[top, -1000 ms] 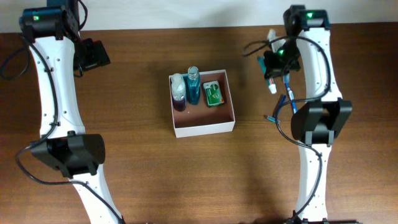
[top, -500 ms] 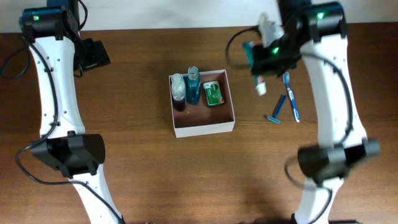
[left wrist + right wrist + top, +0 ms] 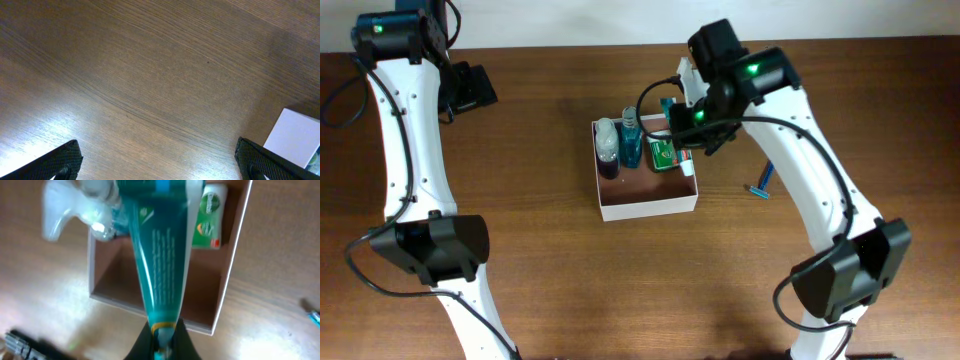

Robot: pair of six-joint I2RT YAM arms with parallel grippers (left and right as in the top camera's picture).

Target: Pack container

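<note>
The robot's right gripper needs to lower the teal tube next, down onto the empty floor by the green packet [image 3: 664, 152] along the razor-side.
The container [image 3: 650, 209], a square shallow box with white walls and a reddish-brown inside, sits mid-table. It holds a clear bottle [image 3: 607, 146], a blue bottle [image 3: 630, 140] and a green packet [image 3: 664, 152] along its far side. My right gripper [image 3: 704, 112] is shut on a teal tube [image 3: 687, 164] and holds it over the container's right part. In the right wrist view the tube [image 3: 160, 255] hangs over the box interior [image 3: 200, 305] from the jaws [image 3: 162, 336]. My left gripper [image 3: 470, 88] is open and empty at the far left, over bare wood [image 3: 160, 165].
A blue razor [image 3: 761, 187] lies on the table right of the container, and its end shows in the right wrist view [image 3: 313, 315]. A corner of the container [image 3: 295, 137] shows in the left wrist view. The table's far edge runs along the top.
My right arm has swung left from the far right of the table, carrying the teal tube to a spot over the container. The left arm has not moved.
</note>
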